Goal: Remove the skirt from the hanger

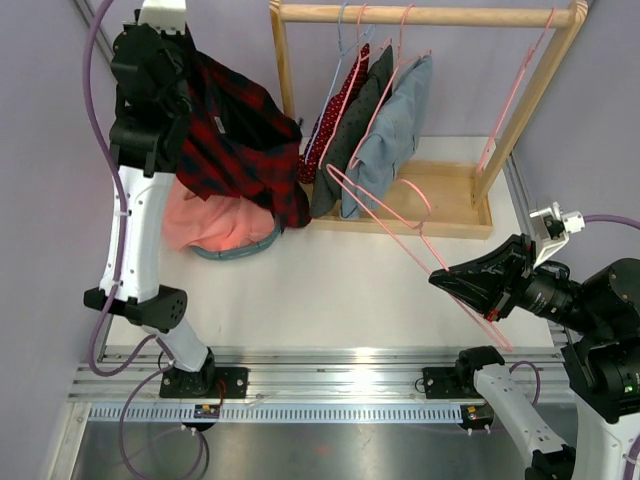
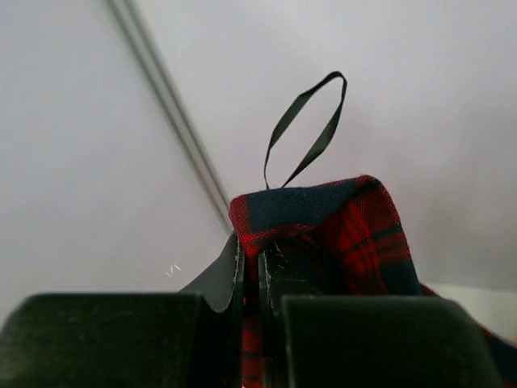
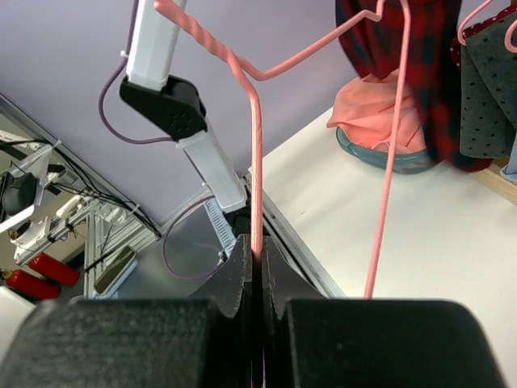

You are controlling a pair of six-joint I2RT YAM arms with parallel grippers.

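My left gripper lowers the plaid skirt a little next, away from the hung garments and over the teal basket, since the skirt's hem overhangs the basket's rim.
The red and navy plaid skirt point(image 1: 240, 140) hangs from my left gripper point(image 1: 190, 75), raised high at the back left. In the left wrist view my left gripper point(image 2: 252, 257) is shut on the skirt's waist edge point(image 2: 323, 218), with a black ribbon loop point(image 2: 311, 133) sticking up. The bare pink wire hanger point(image 1: 400, 215) lies tilted over the table, free of the skirt. My right gripper point(image 1: 445, 280) is shut on its wire; the right wrist view shows my right gripper point(image 3: 257, 252) clamping the pink hanger point(image 3: 255, 162).
A wooden rack point(image 1: 430, 100) at the back holds several hung garments and an empty pink hanger point(image 1: 520, 90). A teal basket with pink cloth point(image 1: 215, 225) sits below the plaid skirt. A metal rail point(image 1: 330, 370) runs along the near table edge.
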